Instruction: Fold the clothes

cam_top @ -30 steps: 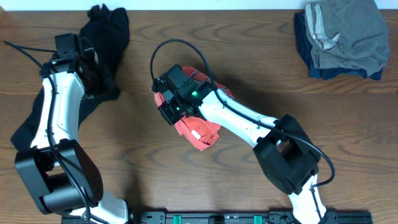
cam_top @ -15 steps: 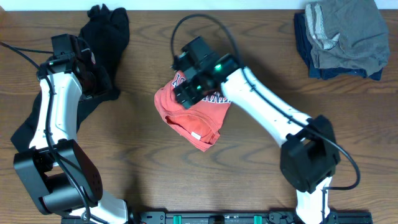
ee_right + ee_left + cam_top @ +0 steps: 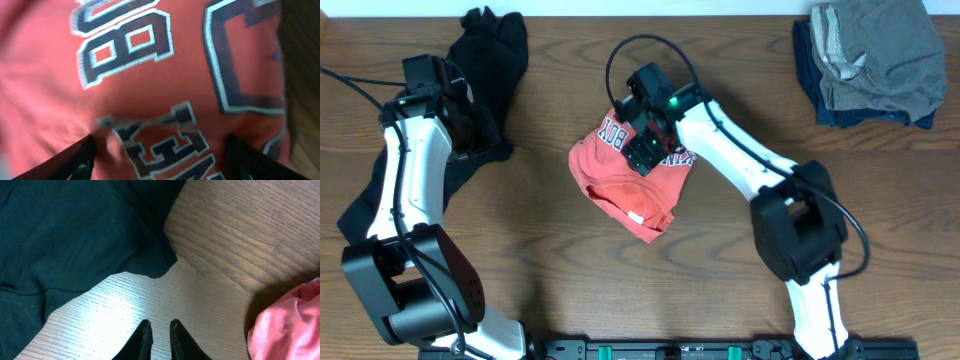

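Observation:
The right gripper, its fingers open and empty, moves down onto the plain fold [image 3: 610, 182] by the red shirt's open hem next, which lies below the gripper.
A red shirt [image 3: 625, 190] with dark lettering lies bunched at the table's middle. My right gripper [image 3: 647, 137] hovers over its upper edge. In the right wrist view the shirt's lettering [image 3: 150, 65] fills the frame. The right gripper [image 3: 160, 152] is open there, fingers [image 3: 75, 159] wide apart on either side with nothing pinched. A black garment [image 3: 485, 70] lies at the far left, and my left gripper [image 3: 468, 118] is over it. In the left wrist view the left gripper [image 3: 158, 329] is slightly open and empty above bare wood, beside the dark garment [image 3: 65, 235]. The red shirt [image 3: 290, 325] shows at the right edge.
A stack of folded clothes [image 3: 875, 60], grey on top of dark blue, sits at the back right corner. Bare wooden table [image 3: 540, 250] lies between the two garments and along the front edge.
My right gripper opened and let the shirt's left part go, then moved empty to the right and toward the back. The lettered side now faces up. The left arm barely moved.

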Tool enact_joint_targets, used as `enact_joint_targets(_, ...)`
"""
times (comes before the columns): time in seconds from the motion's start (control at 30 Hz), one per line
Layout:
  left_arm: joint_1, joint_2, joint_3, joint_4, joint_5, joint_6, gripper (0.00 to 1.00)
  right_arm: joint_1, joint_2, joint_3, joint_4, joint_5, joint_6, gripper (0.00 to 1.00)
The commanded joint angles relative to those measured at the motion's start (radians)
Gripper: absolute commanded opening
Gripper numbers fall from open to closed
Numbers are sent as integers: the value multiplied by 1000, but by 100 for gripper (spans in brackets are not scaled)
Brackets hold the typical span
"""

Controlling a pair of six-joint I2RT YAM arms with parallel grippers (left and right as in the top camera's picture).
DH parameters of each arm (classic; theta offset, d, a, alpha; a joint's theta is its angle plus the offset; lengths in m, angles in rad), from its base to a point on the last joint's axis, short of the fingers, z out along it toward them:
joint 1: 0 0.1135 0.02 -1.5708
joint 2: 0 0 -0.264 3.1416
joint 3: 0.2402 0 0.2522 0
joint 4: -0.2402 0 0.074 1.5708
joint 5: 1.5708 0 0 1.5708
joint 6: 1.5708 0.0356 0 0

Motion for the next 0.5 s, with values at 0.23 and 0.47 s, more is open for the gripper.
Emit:
enact_joint_targets(0.23, 5, 0, 12, 1, -12, 6, 16, -124, 106, -10, 60, 90, -35, 93)
enact_joint_targets(0.47, 5, 1, 12, 4, -13, 6, 16, -267, 108, 18, 68, 19, -39, 96)
